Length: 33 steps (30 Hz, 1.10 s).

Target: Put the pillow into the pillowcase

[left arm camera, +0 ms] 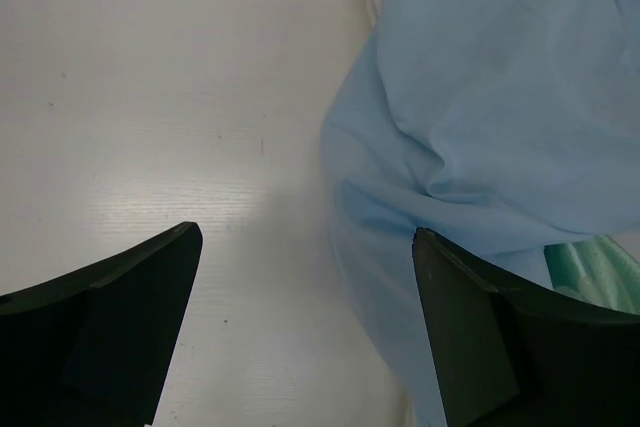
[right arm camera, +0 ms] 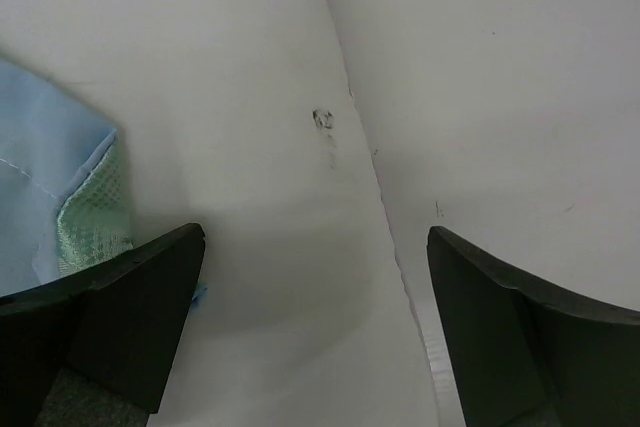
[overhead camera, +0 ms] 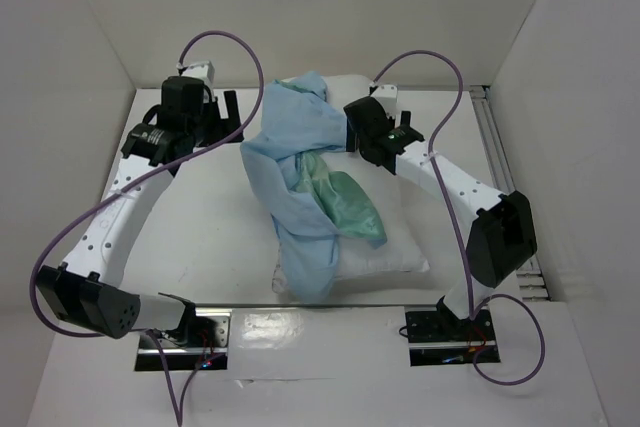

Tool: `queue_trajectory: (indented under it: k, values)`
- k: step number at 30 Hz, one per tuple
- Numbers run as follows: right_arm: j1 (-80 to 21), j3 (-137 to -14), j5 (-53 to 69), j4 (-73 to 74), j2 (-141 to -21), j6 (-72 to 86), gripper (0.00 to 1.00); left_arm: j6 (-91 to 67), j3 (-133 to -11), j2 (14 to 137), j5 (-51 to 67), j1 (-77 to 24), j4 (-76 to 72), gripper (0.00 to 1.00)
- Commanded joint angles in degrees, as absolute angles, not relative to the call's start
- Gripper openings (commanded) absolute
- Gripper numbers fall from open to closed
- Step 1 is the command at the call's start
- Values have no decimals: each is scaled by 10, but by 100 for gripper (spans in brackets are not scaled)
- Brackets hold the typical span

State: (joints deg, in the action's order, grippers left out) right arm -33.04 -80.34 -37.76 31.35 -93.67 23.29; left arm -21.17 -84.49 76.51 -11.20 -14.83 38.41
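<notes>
My left gripper's fingers are over bare table, so it should next cross over to the right in the top view and go down onto the pillowcase's far blue part.
The white pillow [overhead camera: 392, 239] lies lengthwise in the middle of the table. Across it the pillowcase [overhead camera: 300, 142] is draped in a crumpled heap, light blue side up, with a fold of its sea-green face [overhead camera: 350, 205] showing. My left gripper [overhead camera: 228, 115] hangs open just left of the cloth. In the left wrist view its jaws [left arm camera: 305, 235] stand wide over bare table, the blue pillowcase [left arm camera: 500, 97] reaching the right finger. My right gripper [overhead camera: 352, 132] is open at the cloth's right edge. In its wrist view [right arm camera: 315, 234] white pillow [right arm camera: 250, 97] lies below and a pillowcase corner [right arm camera: 50, 172] lies left.
White walls close in the table [overhead camera: 200, 217] at the back and on both sides. A metal rail [overhead camera: 502, 152] runs along the right edge. Purple cables [overhead camera: 230, 42] loop above both arms. The arm bases sit on plates at the near edge [overhead camera: 300, 332].
</notes>
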Motion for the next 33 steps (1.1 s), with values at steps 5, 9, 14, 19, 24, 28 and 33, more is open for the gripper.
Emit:
queue_trajectory:
  k: [5,9,14,19,24,28,33]
  values:
    - [-336,-841,-372,352,-935,246,100,-201,-896,774,-74,-156,395,100]
    - [-336,-836,-385,381,-911,271,100,-201,-907,780,-74,-166,402,100]
    - [-336,-806,-373,400,-856,277,100,-196,-912,787,-74,-171,402,100]
    - [-336,-767,-323,413,-795,277,100,-185,-959,822,-42,-213,422,100]
    - [-336,-757,-233,430,-748,272,100,-178,-1006,884,-54,-271,440,100]
    - [-330,-727,-172,441,-703,277,100,-178,-1040,943,-70,-284,447,100]
    - [-325,-669,-100,441,-669,283,100,-162,-1137,1052,-102,-331,465,100]
